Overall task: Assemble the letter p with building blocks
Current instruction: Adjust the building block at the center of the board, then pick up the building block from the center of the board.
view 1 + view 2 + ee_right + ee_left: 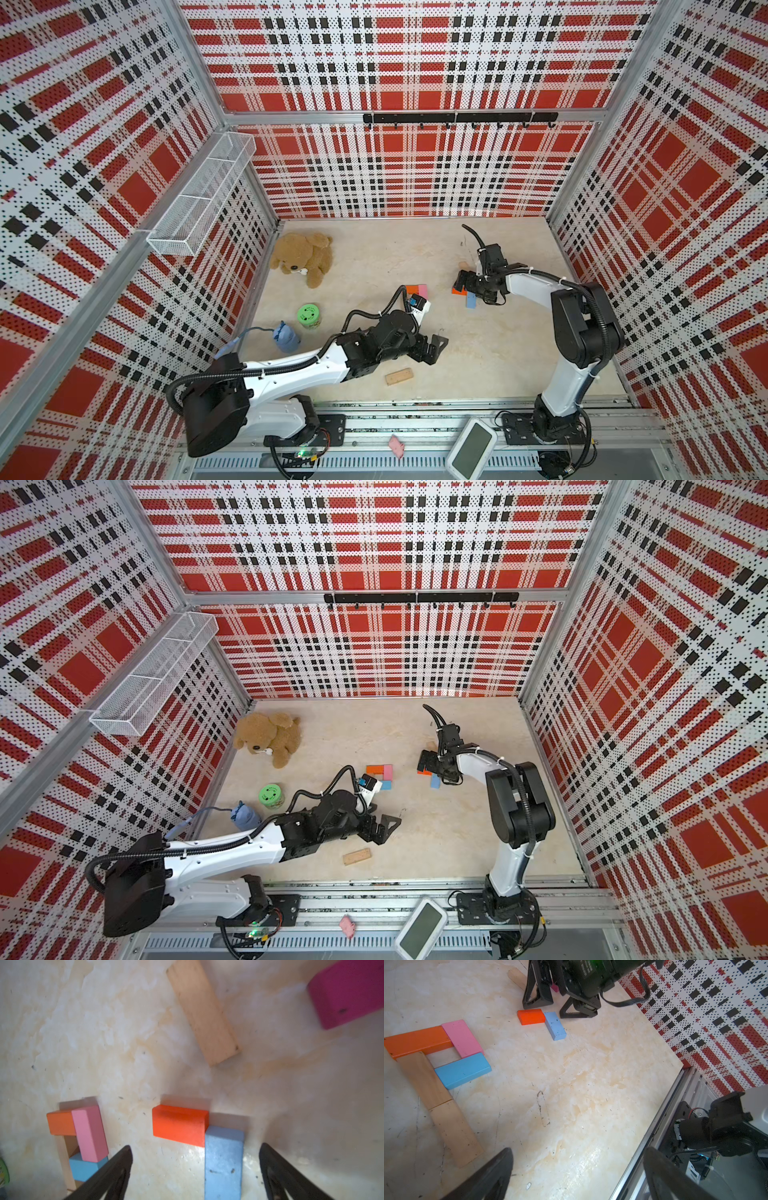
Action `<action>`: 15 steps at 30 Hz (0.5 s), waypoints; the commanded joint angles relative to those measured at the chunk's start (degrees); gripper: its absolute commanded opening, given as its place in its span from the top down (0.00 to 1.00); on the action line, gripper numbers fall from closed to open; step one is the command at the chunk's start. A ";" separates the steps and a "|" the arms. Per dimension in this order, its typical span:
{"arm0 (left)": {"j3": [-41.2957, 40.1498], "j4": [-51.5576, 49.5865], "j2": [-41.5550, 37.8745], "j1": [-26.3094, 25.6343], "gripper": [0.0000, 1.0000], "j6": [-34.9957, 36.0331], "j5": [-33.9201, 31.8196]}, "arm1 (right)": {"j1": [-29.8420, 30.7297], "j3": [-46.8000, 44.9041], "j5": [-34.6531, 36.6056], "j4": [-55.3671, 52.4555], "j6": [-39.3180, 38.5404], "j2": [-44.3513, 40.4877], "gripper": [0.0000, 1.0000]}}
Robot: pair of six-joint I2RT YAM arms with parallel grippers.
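My right gripper reaches outward past the loose orange block [179, 1124] next, turning to match the slant, since the tan block [204, 1012] lies outward, slanted to its fingers.
A partial letter of building blocks lies mid-table: orange [417, 1040], pink [463, 1039] and blue [463, 1070] blocks around a gap, with two tan blocks [424, 1079] as a stem. My right gripper [195, 1159] is open and low, and a loose light blue block [223, 1161] lies between its fingers untouched, against a loose orange block [179, 1124]. A tan block [203, 1012] and a magenta block [349, 995] lie beyond. My left gripper [576, 1176] hangs open and empty over bare table [434, 347]. Another tan block [399, 376] lies near the front edge.
A brown teddy bear [303, 257] sits at the back left. A green cylinder toy [308, 316] and a blue soft toy [286, 336] stand by the left wall. A wire basket [199, 199] hangs on that wall. A white device [471, 449] rests on the front rail.
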 commanded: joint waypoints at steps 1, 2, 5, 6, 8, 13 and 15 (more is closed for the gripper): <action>0.94 -0.20 -1.18 -0.13 0.01 0.04 -1.35 | -0.04 5.55 5.29 -1.66 -5.44 -0.44 0.08; 1.03 -0.20 -0.98 -0.04 0.01 0.14 -1.35 | -0.04 7.53 5.78 -3.37 -6.78 0.93 0.10; 1.37 -0.19 0.01 0.03 0.01 0.09 -1.14 | -0.04 11.06 6.99 -5.23 -10.16 3.71 0.11; 1.38 -0.20 0.26 0.04 0.01 0.17 -1.03 | -0.05 11.63 7.80 -5.23 -10.70 4.14 0.11; 1.56 -0.20 0.65 0.07 0.01 0.14 -0.92 | -0.07 13.05 8.46 -5.28 -12.09 5.34 0.11; 1.38 -0.16 0.51 0.40 0.01 0.15 -0.87 | -0.09 18.65 9.48 -8.30 -15.03 9.99 0.15; 1.38 -0.20 0.44 0.49 0.01 0.13 -0.83 | -0.04 20.16 10.03 -9.12 -15.68 11.42 0.17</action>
